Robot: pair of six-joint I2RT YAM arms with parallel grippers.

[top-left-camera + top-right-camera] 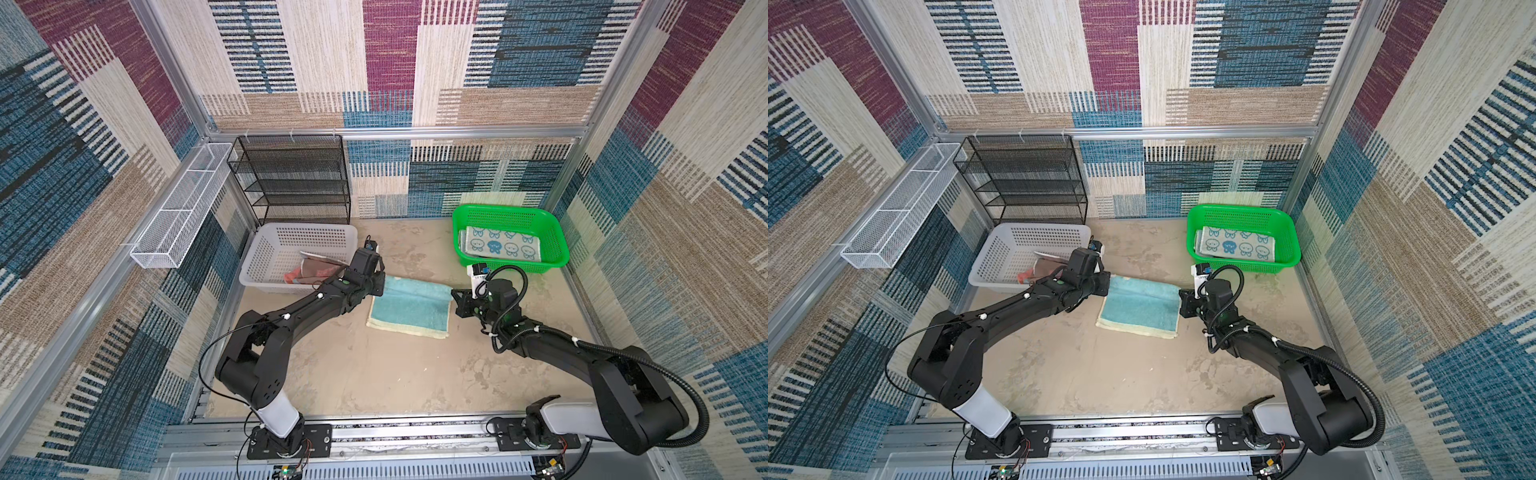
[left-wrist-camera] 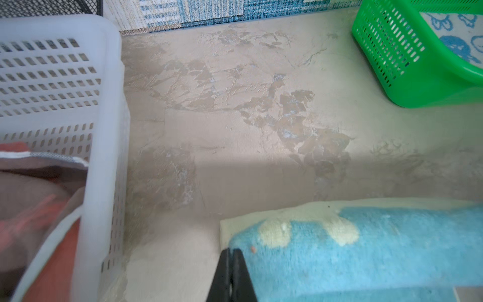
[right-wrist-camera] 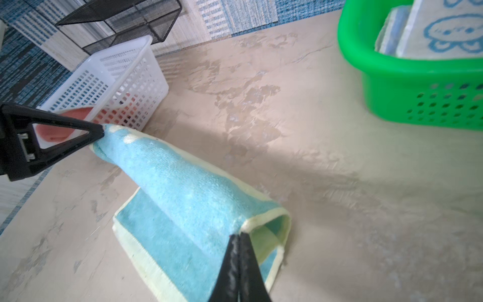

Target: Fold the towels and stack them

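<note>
The left gripper's corner of the towel goes back and down next for release over the towel's near cream corner [image 1: 370,323], since the towel's near half lies flat and uncovered.
A teal towel [image 1: 409,309] [image 1: 1140,307] with a cream edge lies in the middle of the table, its far edge raised and curling over the rest. My left gripper [image 1: 376,289] [image 2: 231,251] is shut on the towel's far left corner [image 2: 261,235]. My right gripper [image 1: 455,300] [image 3: 238,236] is shut on the far right corner, pinching the cream edge [image 3: 264,218]. In the right wrist view the left gripper [image 3: 102,133] holds the towel [image 3: 188,198] off the table. A white towel with blue bear faces [image 1: 500,245] lies folded in the green basket [image 1: 559,249]. A brown and red towel [image 1: 311,272] lies crumpled in the white basket [image 1: 266,253].
A black mesh shelf [image 1: 295,178] stands at the back left behind the white basket. A white wire rack [image 1: 178,208] hangs on the left wall. Bare tan tabletop [image 1: 374,374] stretches between the teal towel and the arm bases.
</note>
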